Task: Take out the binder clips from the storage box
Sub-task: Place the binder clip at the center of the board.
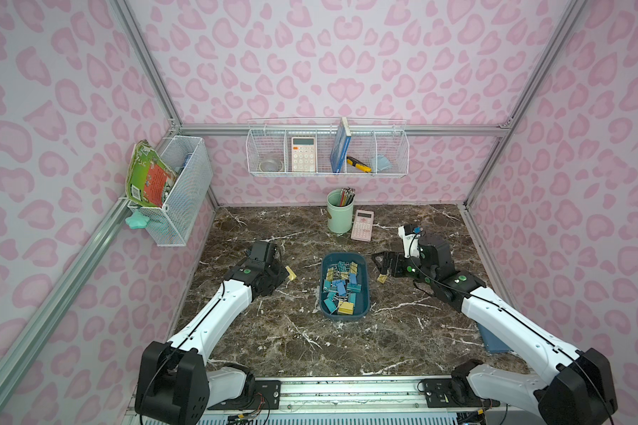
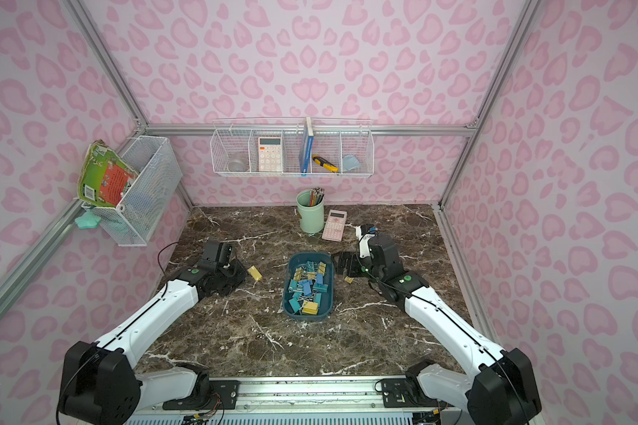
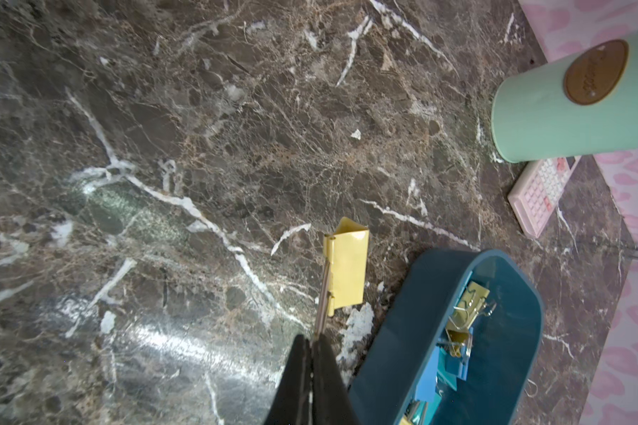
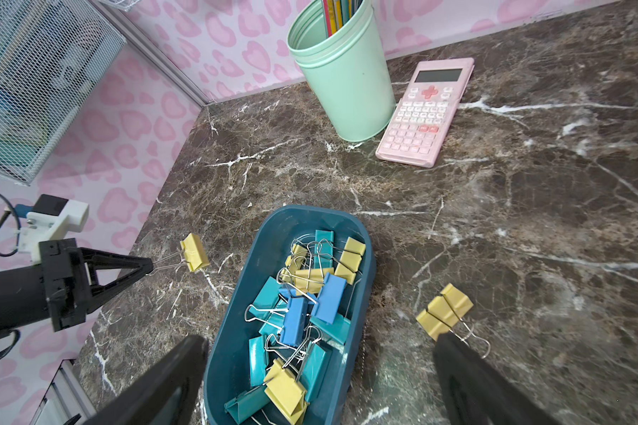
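Observation:
I will lower my left gripper slightly toward the storage box and release the yellow clip's wire handle there, because the tabletop beside the box is bare.
The storage box [image 1: 364,294] [image 2: 328,296], a dark teal tray, lies mid-table with several yellow, blue and teal binder clips [image 1: 341,287] [image 4: 302,301] heaped inside. My left gripper [image 3: 312,340] [image 1: 282,271] is left of the box. It is shut on the wire handle of a yellow clip [image 3: 347,268] [image 1: 291,273] [image 4: 195,252], which sticks out just above the marble. My right gripper [image 4: 319,342] [image 1: 381,265] hangs open just right of the box with nothing between its fingers. One finger is over the handles of a second yellow clip [image 4: 444,311] [image 1: 383,279] lying on the table.
A mint-green pencil cup [image 1: 340,217] and a pink calculator [image 1: 362,225] stand behind the box. White wire baskets hang on the back wall [image 1: 326,151] and the left wall [image 1: 177,191]. A blue book [image 1: 494,340] lies under the right arm.

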